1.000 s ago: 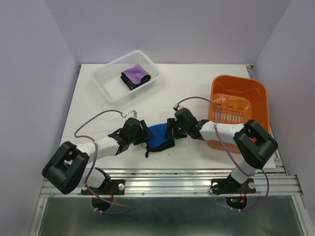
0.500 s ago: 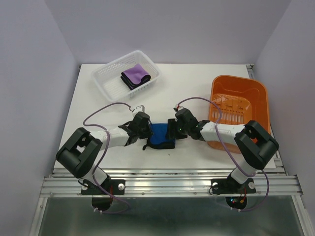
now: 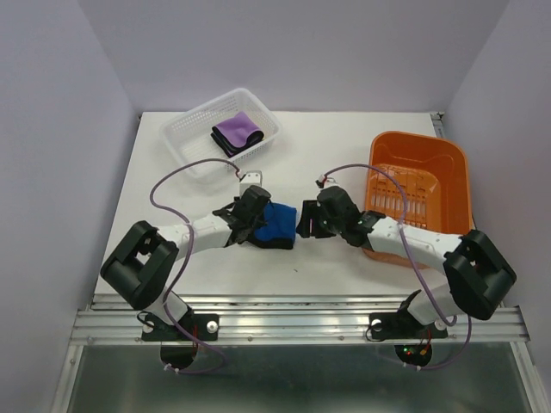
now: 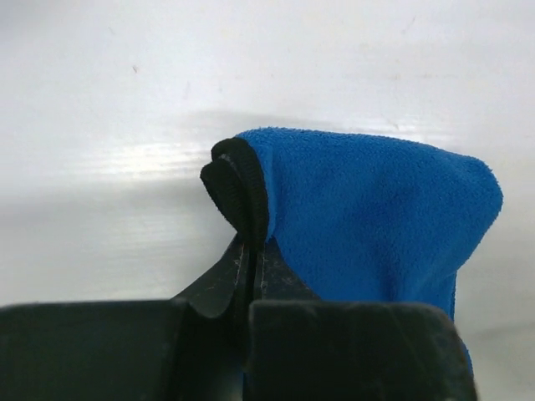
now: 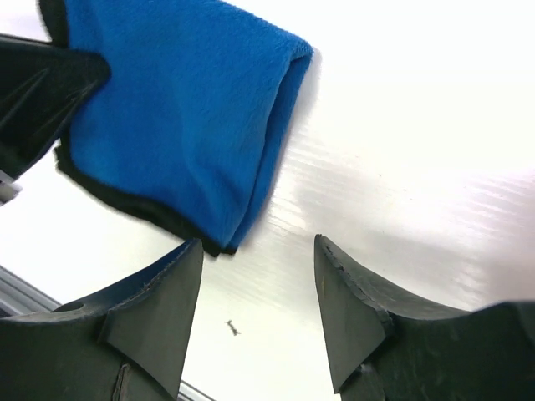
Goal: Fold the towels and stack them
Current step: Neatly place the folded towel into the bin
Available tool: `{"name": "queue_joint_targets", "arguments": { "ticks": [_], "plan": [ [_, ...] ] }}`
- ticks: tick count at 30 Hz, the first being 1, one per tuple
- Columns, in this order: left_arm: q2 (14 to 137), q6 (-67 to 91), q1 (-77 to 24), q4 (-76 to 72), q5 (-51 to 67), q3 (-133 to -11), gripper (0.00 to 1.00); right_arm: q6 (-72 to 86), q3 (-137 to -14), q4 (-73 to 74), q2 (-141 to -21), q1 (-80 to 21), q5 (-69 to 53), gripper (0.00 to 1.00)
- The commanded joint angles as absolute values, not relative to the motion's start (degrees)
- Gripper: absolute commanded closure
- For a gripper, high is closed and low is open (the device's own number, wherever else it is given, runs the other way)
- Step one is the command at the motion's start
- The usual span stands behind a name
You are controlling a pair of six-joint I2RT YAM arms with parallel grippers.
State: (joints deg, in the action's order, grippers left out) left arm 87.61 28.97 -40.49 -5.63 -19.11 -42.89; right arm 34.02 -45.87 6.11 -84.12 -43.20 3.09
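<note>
The white basket already holds the folded purple towel (image 3: pixel 237 132). My left gripper next needs to lift, carry the blue towel (image 3: pixel 277 224) outward, lower it onto the purple towel and let go.
The bright blue towel (image 3: pixel 277 224) with black edging is doubled over at the table's middle. My left gripper (image 3: pixel 256 212) is shut on its black-edged corner (image 4: pixel 238 188), and in the left wrist view the blue towel (image 4: pixel 368 209) hangs to the right of the pinching left gripper (image 4: pixel 252 247). My right gripper (image 3: pixel 303 222) stands open just right of the towel; in its own view the right gripper (image 5: pixel 259 247) has only bare table between its fingers and the blue towel (image 5: pixel 184 109) lies ahead to the left. A folded purple towel (image 3: pixel 237 132) lies in the white basket. The yellow one is out of view.
The white mesh basket (image 3: pixel 185 148) stands at the far left of the table. The orange basket (image 3: pixel 419 136) sits at the right, with my right arm lying along its near-left side. Purple cables loop over both arms.
My left gripper closed on the folded blue towel's edge and carried it away from the near edge. The right gripper stayed open and drew back slightly to the right.
</note>
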Motion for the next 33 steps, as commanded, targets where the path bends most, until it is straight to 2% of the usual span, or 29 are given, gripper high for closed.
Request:
{"name": "queue_joint_targets", "arguments": {
  "ticks": [1,5,6,9,12,15,26,33],
  "plan": [
    [85.7,17.5,-40.9,-6.9,-28.7,-47.5,1.0,35.5,-43.8,6.9,-77.4,-43.6,8.8,0.39],
    [83.6,7.0,-40.8,-10.8,-29.8,-49.2,1.0,35.1,-43.3,8.4,-73.0,-43.6,9.8,0.37],
    [82.5,4.7,-40.9,-13.9,-30.2,-49.0,1.0,35.1,-43.3,9.1,-71.9,-43.6,10.0,0.33],
    [81.3,-4.3,-40.8,-17.7,-32.5,-49.0,1.0,34.6,-42.8,9.1,-70.7,-43.6,9.6,0.3],
    [81.1,-13.6,-40.5,-22.2,-33.5,-50.5,1.0,34.3,-42.8,9.9,-69.2,-43.6,10.3,0.08],
    [82.3,-19.0,-39.3,-22.2,-33.6,-53.7,1.0,33.8,-43.1,10.5,-67.3,-43.6,10.8,0.0],
    [84.3,-28.8,-34.3,-22.8,-24.9,-60.8,1.0,32.8,-42.2,10.4,-59.5,-43.6,13.9,0.0],
    [84.9,-36.9,-29.4,-21.4,-11.2,-65.3,1.0,32.6,-41.9,12.5,-55.5,-43.6,17.9,0.0]
  ]
}}
